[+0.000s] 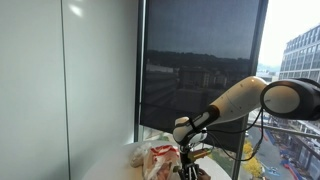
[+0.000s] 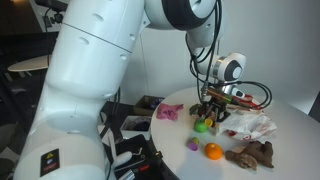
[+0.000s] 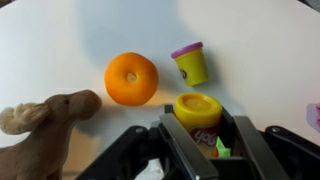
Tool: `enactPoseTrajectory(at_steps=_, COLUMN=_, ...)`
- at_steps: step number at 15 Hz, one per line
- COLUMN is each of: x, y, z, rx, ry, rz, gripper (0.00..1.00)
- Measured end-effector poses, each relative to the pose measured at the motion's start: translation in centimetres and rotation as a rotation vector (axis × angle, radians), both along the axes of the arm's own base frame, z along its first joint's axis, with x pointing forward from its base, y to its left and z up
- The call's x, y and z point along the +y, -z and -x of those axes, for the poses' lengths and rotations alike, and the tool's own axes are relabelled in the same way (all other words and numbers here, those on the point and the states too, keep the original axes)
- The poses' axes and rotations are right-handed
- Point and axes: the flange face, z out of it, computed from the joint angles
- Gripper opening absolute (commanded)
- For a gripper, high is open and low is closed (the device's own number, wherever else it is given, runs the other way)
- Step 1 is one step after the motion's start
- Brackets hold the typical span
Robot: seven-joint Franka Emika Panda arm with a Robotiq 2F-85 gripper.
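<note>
I will next move my gripper down and left in the wrist view to the bare tabletop beside the orange and let go of the yellow tub there.
In the wrist view my gripper (image 3: 200, 140) has its two black fingers closed against the sides of a yellow tub with an orange lid (image 3: 198, 112). A bit of green shows beside the tub. Just beyond lie an orange (image 3: 131, 79), a small yellow-green pot with a purple lid (image 3: 190, 63) and a brown plush animal (image 3: 45, 125) to the left. In an exterior view the gripper (image 2: 209, 115) is low over the round white table (image 2: 170, 150), with the tub (image 2: 203, 125) between its fingers. The gripper also shows in an exterior view (image 1: 185, 160).
On the table lie the orange (image 2: 212, 152), the purple-lidded pot (image 2: 192, 145), the plush animal (image 2: 252, 154), a crumpled white bag (image 2: 250, 125) and a pink object (image 2: 168, 112). A dark window blind (image 1: 200, 60) stands behind the table. The arm's white base (image 2: 90, 90) fills the near side.
</note>
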Motion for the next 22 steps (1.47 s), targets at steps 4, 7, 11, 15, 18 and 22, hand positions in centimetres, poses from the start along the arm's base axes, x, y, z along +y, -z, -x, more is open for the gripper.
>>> enactPoseTrajectory(at_steps=4, x=-1.7, y=4.3, z=0.5, rx=-0.175, ry=0.031, rz=-0.037, gripper=0.21)
enactPoseTrajectory(at_steps=7, x=-2.4, y=6.5, z=1.0, rx=-0.265, ry=0.044, rz=-0.049, gripper=0.76)
enactPoseTrajectory(at_steps=11, x=-3.3, y=7.6, z=1.7, rx=-0.291, ry=0.062, rz=-0.048, gripper=1.00)
enactPoseTrajectory(at_steps=15, x=-2.1, y=5.1, z=2.0, rx=-0.321, ry=0.041, rz=-0.057, gripper=1.00)
enactPoseTrajectory(at_steps=18, x=-0.3, y=1.4, z=2.1, rx=-0.371, ry=0.017, rz=-0.069, gripper=1.00)
enactPoseTrajectory(at_steps=22, x=1.9, y=-2.5, z=2.7, rx=-0.414, ry=-0.001, rz=-0.054, gripper=1.00)
